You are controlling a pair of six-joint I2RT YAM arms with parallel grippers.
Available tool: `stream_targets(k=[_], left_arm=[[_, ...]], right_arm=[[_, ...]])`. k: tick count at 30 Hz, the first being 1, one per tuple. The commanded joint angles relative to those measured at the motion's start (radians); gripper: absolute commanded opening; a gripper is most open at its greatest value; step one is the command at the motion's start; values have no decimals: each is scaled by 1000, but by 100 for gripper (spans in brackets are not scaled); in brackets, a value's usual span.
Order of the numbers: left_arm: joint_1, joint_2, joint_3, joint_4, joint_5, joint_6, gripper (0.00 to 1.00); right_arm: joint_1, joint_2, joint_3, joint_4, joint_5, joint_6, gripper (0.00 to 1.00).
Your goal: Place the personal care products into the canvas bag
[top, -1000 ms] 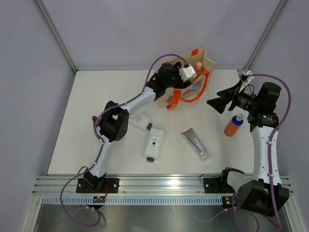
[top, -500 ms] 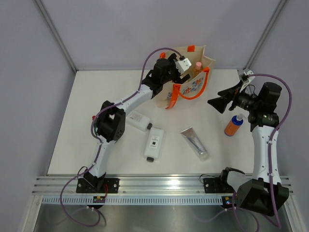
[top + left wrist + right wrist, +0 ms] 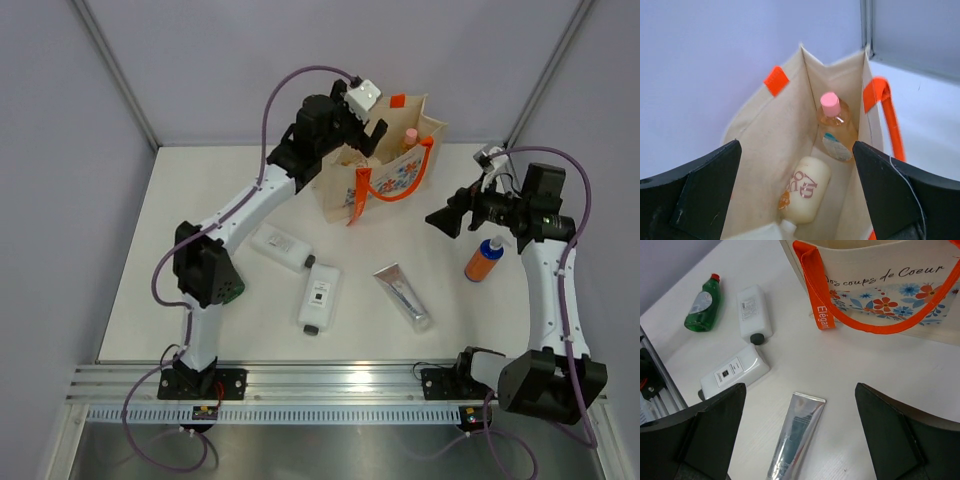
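Observation:
My right gripper descends left in the top view next, back over the unbagged silver tube's near half, since the tube lies below and that way.
The canvas bag (image 3: 385, 172) stands open at the back of the table. Inside it the left wrist view shows the tan pink-capped bottle (image 3: 835, 125) and the beige bottle (image 3: 806, 189). My left gripper (image 3: 372, 130) hangs open and empty over the bag's mouth (image 3: 797, 200). Two white bottles (image 3: 280, 248) (image 3: 319, 297), the silver tube (image 3: 403, 296) and the orange blue-capped bottle (image 3: 484, 260) lie or stand on the table. The green bottle (image 3: 702, 304) shows in full only in the right wrist view. My right gripper (image 3: 447, 218) is open and empty above the tube (image 3: 795, 435).
The white table (image 3: 200, 200) is walled at the back and both sides. A metal rail (image 3: 330, 385) runs along the near edge. The bag's orange handle (image 3: 815, 285) hangs down its printed side. The left arm's elbow (image 3: 205, 275) sits over the table's left part.
My left gripper has risen out of the bag's mouth and moved back and left. The bag has settled slightly. My right gripper has shifted a little left.

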Motion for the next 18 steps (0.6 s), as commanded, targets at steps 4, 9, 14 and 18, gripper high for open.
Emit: stream_targets(k=[4, 9, 14, 18], left_arm=[[14, -434, -101, -218, -180, -291, 99], [36, -827, -487, -283, -196, -482, 99], [46, -1158, -969, -291, -180, -643, 99], [46, -1353, -1190, -317, -180, -750, 99]], right_arm=[[350, 51, 150, -403, 536, -279, 99], [562, 30, 34, -358, 897, -132, 100], [733, 108, -77, -358, 1057, -52, 100], [745, 258, -13, -454, 1071, -53, 99]])
